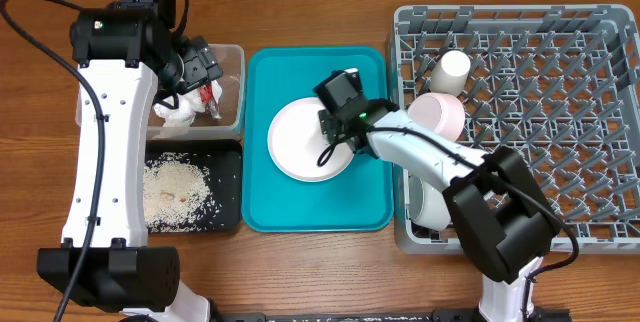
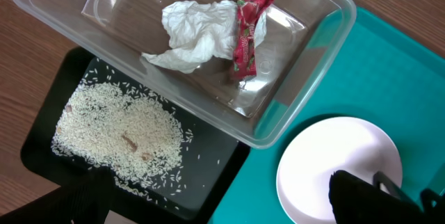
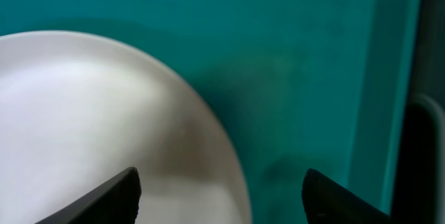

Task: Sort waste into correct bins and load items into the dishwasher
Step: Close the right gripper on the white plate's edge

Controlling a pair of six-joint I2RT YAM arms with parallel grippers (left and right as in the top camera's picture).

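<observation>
My right gripper moves down next and closes, since its open fingers already straddle the white plate's rim (image 1: 350, 152) (image 3: 243, 195) nearest the grey rack.
My right gripper (image 1: 335, 114) is open and straddles the right rim of the white plate (image 1: 300, 142), which sits on the teal tray (image 1: 265, 212); the right wrist view shows one finger over the plate (image 3: 83, 113) and one over the tray, with the gripper (image 3: 222, 200) empty. My left gripper (image 1: 203, 65) hovers open and empty over the clear tub (image 1: 236, 57). The tub holds the white napkin (image 2: 195, 33) and the red wrapper (image 2: 245, 33). Rice (image 2: 118, 126) lies in the black tray (image 2: 215, 161). The white cup (image 1: 453, 69) and the pink cup (image 1: 440, 112) are in the grey rack (image 1: 600, 22). No chopsticks show.
The tub and the black tray stand one behind the other, left of the teal tray. The rack is close against the teal tray's right edge. Bare wooden table lies along the front and far left.
</observation>
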